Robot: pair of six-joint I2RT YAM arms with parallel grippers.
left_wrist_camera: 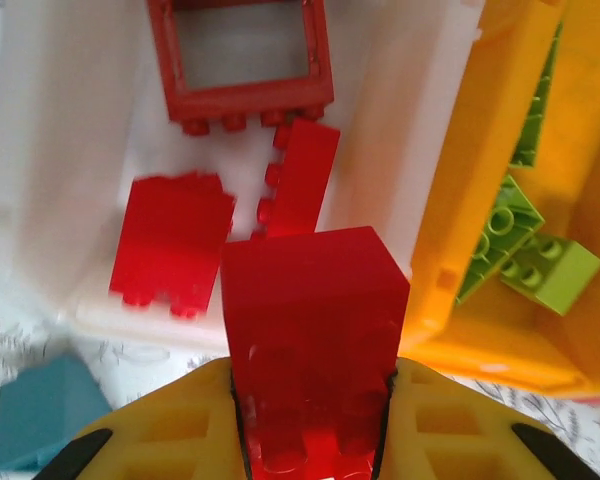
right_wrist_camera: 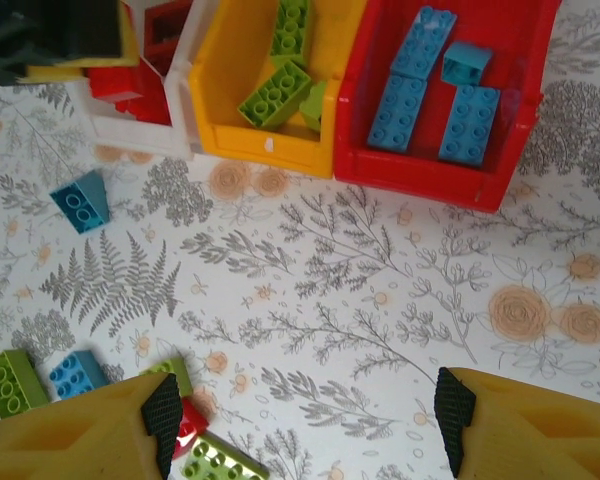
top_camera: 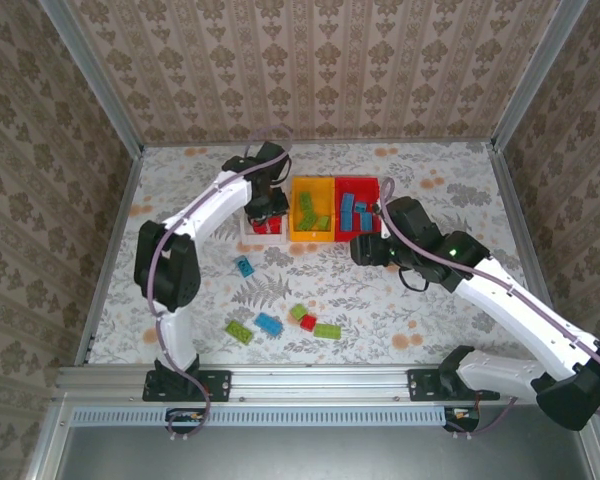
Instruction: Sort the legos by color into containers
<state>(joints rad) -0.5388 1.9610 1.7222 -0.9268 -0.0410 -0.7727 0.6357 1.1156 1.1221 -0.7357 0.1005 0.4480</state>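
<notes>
My left gripper holds a brick that matches the color of the red bricks inside the white bin, so it should ease outward past the white bin's near edge, over those bricks, and release there.
My left gripper [left_wrist_camera: 315, 378] is shut on a red brick [left_wrist_camera: 315, 300] and hangs over the near edge of the white bin [left_wrist_camera: 395, 150], which holds several red bricks [left_wrist_camera: 170, 240]. To the right of it stand the yellow-orange bin [right_wrist_camera: 270, 140] with lime green bricks [right_wrist_camera: 278, 92] and the red bin [right_wrist_camera: 430, 172] with blue bricks [right_wrist_camera: 398, 110]. My right gripper [right_wrist_camera: 307, 425] is open and empty above the tablecloth, just in front of the red bin [top_camera: 358, 205]. Loose bricks lie nearer the front: blue [top_camera: 244, 266], green [top_camera: 238, 332], blue [top_camera: 269, 323], green [top_camera: 298, 312], red [top_camera: 308, 322], green [top_camera: 327, 330].
The three bins stand in a row at the back middle of the flowered tablecloth [top_camera: 430, 310]. Metal rails and patterned walls close in the table. A loose blue brick [left_wrist_camera: 40, 410] lies just in front of the white bin. There is free room on the right side.
</notes>
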